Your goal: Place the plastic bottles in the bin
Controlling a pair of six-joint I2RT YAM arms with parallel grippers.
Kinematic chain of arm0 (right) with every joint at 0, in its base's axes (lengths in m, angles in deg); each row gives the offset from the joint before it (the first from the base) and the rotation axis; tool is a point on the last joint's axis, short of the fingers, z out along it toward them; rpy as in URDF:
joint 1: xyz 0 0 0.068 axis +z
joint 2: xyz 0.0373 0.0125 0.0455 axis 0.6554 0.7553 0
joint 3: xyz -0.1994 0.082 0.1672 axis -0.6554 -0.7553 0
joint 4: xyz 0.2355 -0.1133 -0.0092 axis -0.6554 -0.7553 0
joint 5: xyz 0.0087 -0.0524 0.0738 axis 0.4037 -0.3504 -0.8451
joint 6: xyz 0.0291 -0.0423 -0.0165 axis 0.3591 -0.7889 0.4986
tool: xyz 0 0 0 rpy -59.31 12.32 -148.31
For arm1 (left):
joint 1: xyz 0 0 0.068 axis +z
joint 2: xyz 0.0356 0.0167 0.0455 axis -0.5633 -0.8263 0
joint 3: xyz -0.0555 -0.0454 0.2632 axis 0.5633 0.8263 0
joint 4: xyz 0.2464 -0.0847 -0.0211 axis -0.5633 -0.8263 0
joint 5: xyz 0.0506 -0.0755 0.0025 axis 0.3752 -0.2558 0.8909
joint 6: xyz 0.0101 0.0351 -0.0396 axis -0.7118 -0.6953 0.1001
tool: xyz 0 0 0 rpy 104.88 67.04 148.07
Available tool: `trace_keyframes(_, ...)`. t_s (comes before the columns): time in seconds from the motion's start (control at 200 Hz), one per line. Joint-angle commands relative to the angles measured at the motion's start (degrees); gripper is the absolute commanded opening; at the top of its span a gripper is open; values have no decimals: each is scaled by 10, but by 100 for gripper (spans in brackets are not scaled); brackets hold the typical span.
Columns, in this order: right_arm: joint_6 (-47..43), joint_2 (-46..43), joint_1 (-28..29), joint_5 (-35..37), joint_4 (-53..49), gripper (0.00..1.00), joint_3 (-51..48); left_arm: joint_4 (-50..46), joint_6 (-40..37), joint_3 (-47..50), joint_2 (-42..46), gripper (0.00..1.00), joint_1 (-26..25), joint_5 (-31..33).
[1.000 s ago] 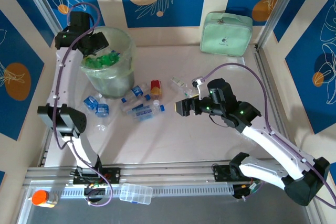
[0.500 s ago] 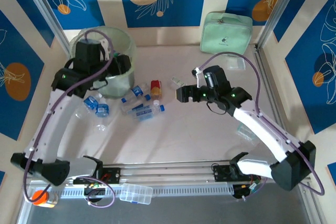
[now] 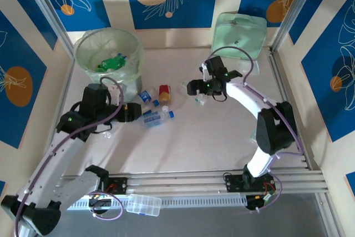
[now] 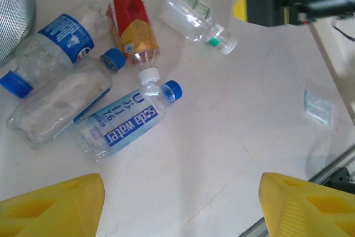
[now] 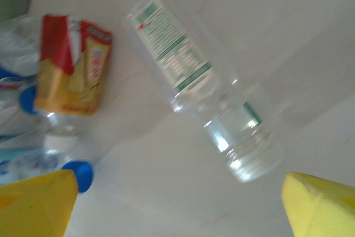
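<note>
The neck end of the clear green-labelled bottle comes next: my right gripper turns and lowers over it, because the bottle lies slanted to my open fingers' line of approach.
The bin (image 3: pixel 83 62) stands at the back left with green plastic bottles (image 3: pixel 112 61) inside. Several bottles lie on the table beside it: a soda water bottle (image 4: pixel 123 126), a crushed clear one (image 4: pixel 55 105), a blue-labelled one (image 4: pixel 58 36), an orange-red one (image 4: pixel 133 30) and a clear green-labelled one (image 4: pixel 193 19). My left gripper (image 3: pixel 132 112) hovers just left of this cluster, open, with bare table between its yellow fingers (image 4: pixel 50 206). My right gripper (image 3: pixel 193 87) is open just above the clear green-labelled bottle (image 5: pixel 191 76), beside the orange-red bottle (image 5: pixel 72 76).
A mint-green pouch (image 3: pixel 238 34) sits at the back right. A flat clear lidded box (image 3: pixel 143 205) lies on the front rail. A small clear plastic scrap (image 4: pixel 320 105) rests on the table to the right. The bin's wall (image 4: pixel 15 9) is close on the left.
My left arm has swung from over the bin down to the bottle cluster. My right gripper has moved down and slightly back to the clear green-labelled bottle.
</note>
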Motion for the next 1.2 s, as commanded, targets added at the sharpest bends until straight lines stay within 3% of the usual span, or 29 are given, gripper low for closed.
trace_keyframes(0.0, -50, 52, 7, 19, -41, 99, 67, 54, -26, 17, 27, 74, -3, -28)
trace_keyframes(0.265, -139, 179, 30, 70, -132, 99, 194, 73, -33, 51, 54, 74, -5, 0)
trace_keyframes(0.68, -137, 202, 54, 98, -119, 94, 153, 89, -36, 72, 61, 74, -16, 14)
trace_keyframes(0.985, -121, 179, 69, 126, -81, 80, 94, 88, -38, 75, 64, 75, -18, 28)
trace_keyframes(1.19, -114, 164, 72, 135, -65, 63, 73, 87, -39, 76, 63, 75, -18, 34)
